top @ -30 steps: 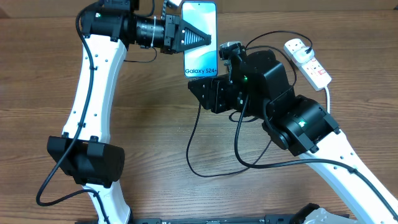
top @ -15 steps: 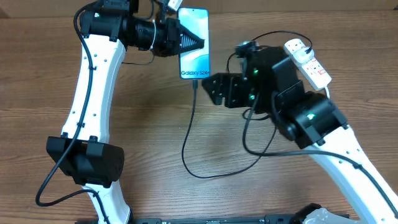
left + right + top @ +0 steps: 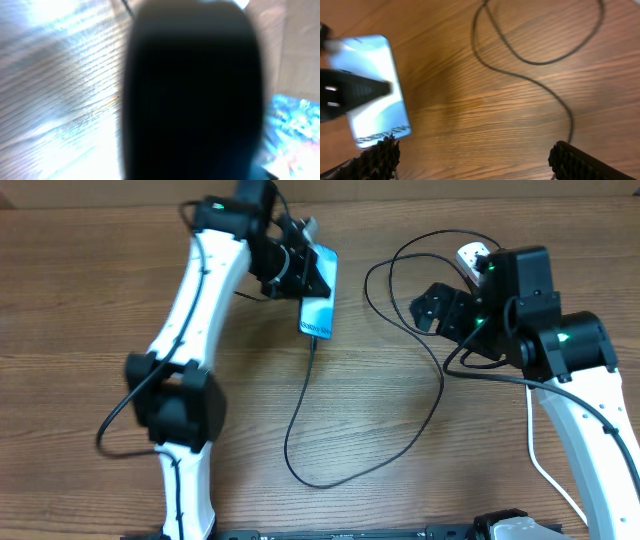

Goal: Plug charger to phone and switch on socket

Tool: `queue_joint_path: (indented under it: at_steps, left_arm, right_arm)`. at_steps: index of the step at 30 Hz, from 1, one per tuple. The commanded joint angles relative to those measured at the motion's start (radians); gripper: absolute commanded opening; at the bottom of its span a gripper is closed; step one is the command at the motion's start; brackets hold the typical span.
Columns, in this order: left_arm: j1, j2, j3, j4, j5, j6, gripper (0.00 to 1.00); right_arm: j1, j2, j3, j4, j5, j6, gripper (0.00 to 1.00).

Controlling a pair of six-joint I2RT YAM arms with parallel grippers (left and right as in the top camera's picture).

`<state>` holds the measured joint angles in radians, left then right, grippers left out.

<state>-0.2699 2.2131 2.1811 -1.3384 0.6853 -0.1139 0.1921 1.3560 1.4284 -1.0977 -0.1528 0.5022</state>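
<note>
The cable (image 3: 300, 405) already meets the phone's lower short edge, so my left gripper should go down toward the bare tabletop beneath it and let go of the phone.
My left gripper (image 3: 305, 275) is shut on the phone (image 3: 318, 308), its black finger (image 3: 355, 91) lying across the light blue screen (image 3: 377, 60). The phone is tilted near the table's back middle. The charger's thin black cable (image 3: 300, 405) meets the phone's lower short edge, loops over the table and runs back toward the socket (image 3: 470, 253). Only a white end of the socket shows beside my right arm. My right gripper (image 3: 428, 310) stands wide open to the right of the phone, with only wood and the black cable showing between its fingers (image 3: 475, 165). The left wrist view is blurred and mostly dark.
Loops of black cable (image 3: 530, 62) lie on the wooden table (image 3: 90, 300) between the phone and the right arm. A thick white cord (image 3: 540, 470) trails down the right side under the right arm.
My right gripper has opened wide and pulled away to the right of the phone. The left arm swung, carrying the phone slightly lower and more tilted. The cable stays at the phone's edge.
</note>
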Motion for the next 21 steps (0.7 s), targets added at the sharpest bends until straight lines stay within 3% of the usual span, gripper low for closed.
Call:
queue_joint_path:
  at_steps: [1, 10, 21]
  left_arm:
    - [-0.038, 0.088, 0.006, 0.004, 0.068, 0.088, 0.04]
    - [-0.060, 0.188, 0.006, 0.056, 0.048, 0.115, 0.04]
    - [-0.060, 0.269, 0.006, 0.117, -0.054, -0.006, 0.04]
  right_arm:
    - [-0.034, 0.031, 0.024, -0.019, 0.051, 0.007, 0.98]
    - [-0.046, 0.136, 0.024, -0.038, 0.070, 0.007, 0.98]
    - [-0.046, 0.185, 0.024, -0.035, 0.070, 0.008, 1.00]
